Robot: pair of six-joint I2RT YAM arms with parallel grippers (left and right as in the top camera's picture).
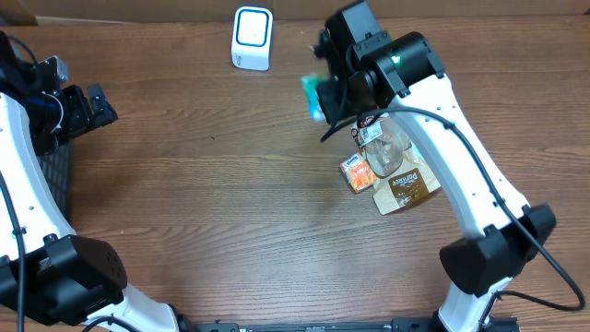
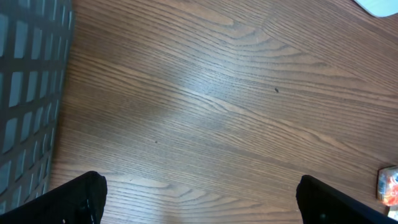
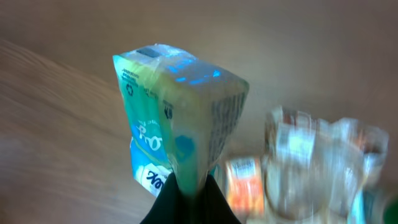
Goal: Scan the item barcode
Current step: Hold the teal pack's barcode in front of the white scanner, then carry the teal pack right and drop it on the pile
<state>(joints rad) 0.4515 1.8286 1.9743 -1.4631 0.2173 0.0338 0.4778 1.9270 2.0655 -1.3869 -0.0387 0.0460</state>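
Observation:
I should next move my right gripper back and down to the clear plastic pack (image 1: 383,157) (image 3: 301,180) below it, to release the teal pack among the others.
My right gripper (image 3: 191,186) is shut on the lower edge of a teal and green soft pack (image 3: 177,106) and holds it upright above the table. Dark print on the pack's right side is too blurred to read as a barcode. From overhead the pack (image 1: 314,95) hangs at the right gripper (image 1: 324,92), to the right of and below the white scanner (image 1: 252,37) at the table's far edge. My left gripper (image 1: 97,109) sits at the far left, open, with only bare wood between its fingers (image 2: 81,199).
A small orange box (image 1: 356,172), a clear plastic pack (image 1: 387,148) and a brown pouch (image 1: 406,189) lie under the right arm. A dark mesh basket (image 2: 28,93) stands at the left edge. The orange box (image 2: 388,185) shows at the left wrist view's right edge.

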